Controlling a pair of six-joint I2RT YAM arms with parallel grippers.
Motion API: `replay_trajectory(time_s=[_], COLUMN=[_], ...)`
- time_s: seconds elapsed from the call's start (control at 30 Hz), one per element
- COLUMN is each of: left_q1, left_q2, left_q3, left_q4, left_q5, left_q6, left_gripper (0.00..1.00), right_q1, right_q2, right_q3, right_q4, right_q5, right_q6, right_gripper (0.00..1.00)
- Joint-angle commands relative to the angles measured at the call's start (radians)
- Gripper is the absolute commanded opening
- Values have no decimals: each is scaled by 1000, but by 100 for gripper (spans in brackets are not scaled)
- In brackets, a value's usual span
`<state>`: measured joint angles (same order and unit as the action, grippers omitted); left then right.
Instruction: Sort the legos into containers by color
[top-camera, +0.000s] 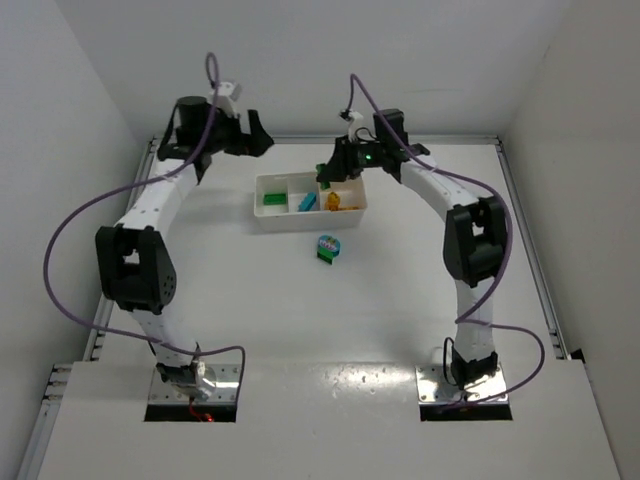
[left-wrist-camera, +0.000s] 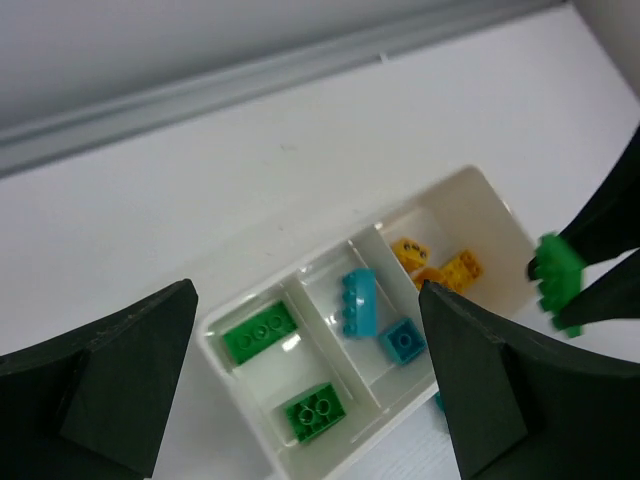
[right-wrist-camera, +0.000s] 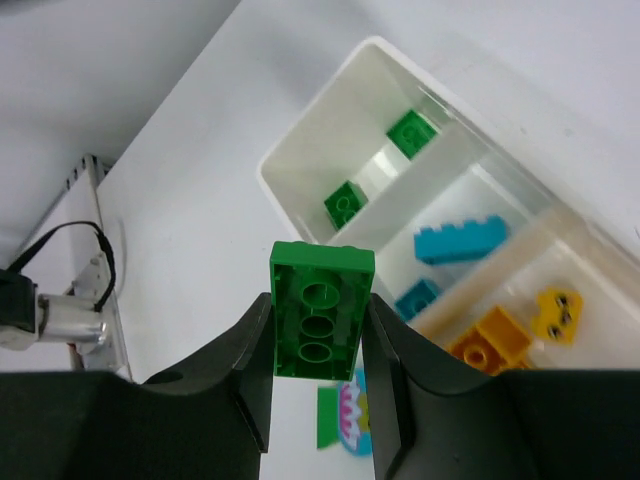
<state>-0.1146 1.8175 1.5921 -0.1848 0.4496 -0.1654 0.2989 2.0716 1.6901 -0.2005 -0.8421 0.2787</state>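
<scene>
The matching green bricks are in the tray's end section, so my right gripper should next go across past the cyan bricks and down over that section.
The white tray has three compartments. Two green bricks lie in its left one, two cyan bricks in the middle, several yellow-orange bricks in the right. My right gripper is shut on a green brick and holds it above the tray, over the right half. That brick also shows in the left wrist view. My left gripper is open and empty, high above the tray's left side. A green and cyan piece with a flower face lies on the table in front of the tray.
White walls close in the table on the left, back and right. A metal rail runs along the back edge. The arm bases stand at the near edge.
</scene>
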Motion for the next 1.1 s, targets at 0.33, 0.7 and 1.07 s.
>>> replay_trajectory(time_s=[0.33, 0.7, 1.07], left_q1=[179, 170, 12], left_q2=[-270, -371, -388], left_q3=[-239, -337, -426], left_q4=[-51, -51, -120], left_q5=[38, 35, 319], left_q6=[20, 66, 430], left_gripper=[100, 100, 100], right_q1=[243, 252, 165], right_q2=[402, 464, 129], right_q3=[462, 528, 345], right_q4=[110, 141, 32], right_q5=[116, 225, 239], right_q6=[42, 42, -19], right_gripper=[5, 57, 78])
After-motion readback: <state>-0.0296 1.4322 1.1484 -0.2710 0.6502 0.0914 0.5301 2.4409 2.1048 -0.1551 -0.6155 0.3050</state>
